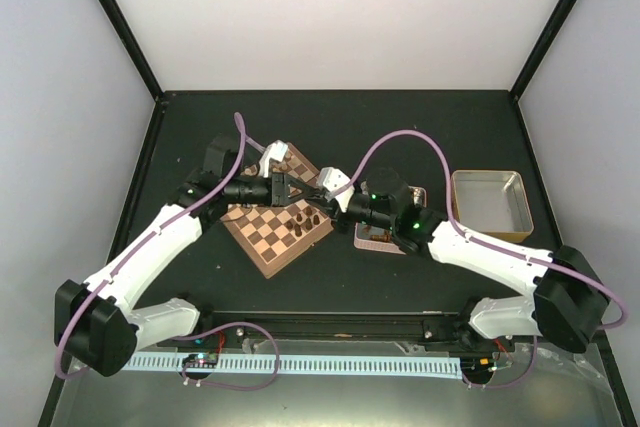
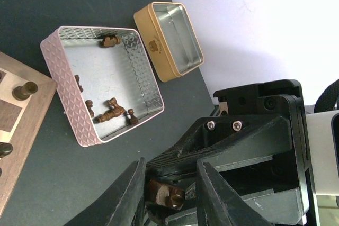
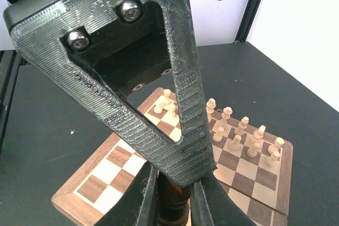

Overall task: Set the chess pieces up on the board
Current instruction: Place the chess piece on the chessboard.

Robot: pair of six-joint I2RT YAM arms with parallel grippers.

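I will move my right gripper down and to its left in the top view, to empty squares at the board's near corner point(image 1: 267, 254) point(image 3: 99, 191), and release there.
Above the board point(image 1: 262, 243) my two grippers meet tip to tip. My right gripper point(image 3: 175, 186) is shut on a dark brown chess piece point(image 3: 174, 206), which stands upright between its fingers. That same piece point(image 2: 168, 194) lies between the fingers of my left gripper point(image 2: 170, 179), whose jaws stand around it. It touches the left finger, and a gap shows at the other finger. Several dark pieces point(image 1: 305, 219) stand on the board's near side. Pale pieces point(image 3: 241, 130) fill the far rows. More dark pieces point(image 2: 110, 114) lie in the pink tin point(image 2: 58, 62).
The pink tin point(image 1: 385, 239) sits right of the board, partly under my right arm. A silvery tin point(image 1: 488, 203) stands further right; in the left wrist view it shows as a tan-walled tray point(image 2: 168, 41). Black posts and white walls enclose the dark table.
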